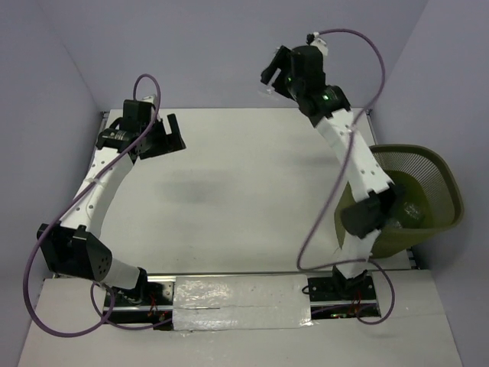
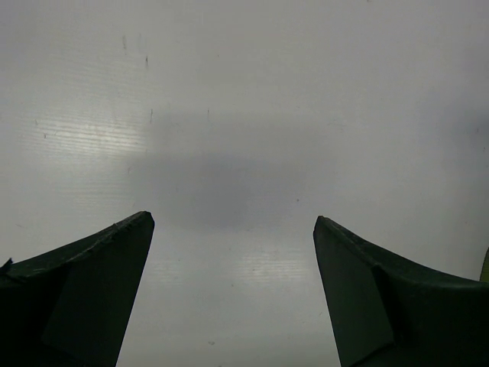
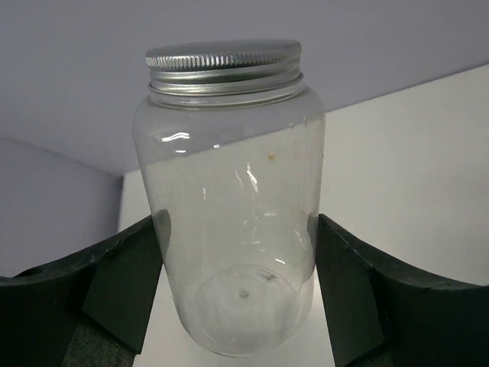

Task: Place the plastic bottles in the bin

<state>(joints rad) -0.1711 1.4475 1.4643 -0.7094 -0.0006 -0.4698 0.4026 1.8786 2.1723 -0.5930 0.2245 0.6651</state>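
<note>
Next, my right gripper swings to the right in the top view and back toward my base, over the olive-green mesh bin, where another bottle already lies.
My right gripper [image 3: 238,229] is shut on a clear unlabelled plastic bottle [image 3: 229,176] with a silver screw cap, its fingers pressed on both sides of the lower body. In the top view this gripper [image 1: 276,76] is raised at the far back of the table, with the bottle [image 1: 268,90] barely visible in it. The olive-green mesh bin [image 1: 451,183] stands at the right table edge, beside the right arm's elbow. At least one clear bottle [image 1: 409,213] lies inside it. My left gripper [image 1: 164,138] is open and empty over the white table at the back left [image 2: 233,222].
Purple cables loop off both arms. A taped strip [image 1: 237,302] runs along the near edge between the bases. Grey walls close in the back and the sides of the table [image 1: 244,199].
</note>
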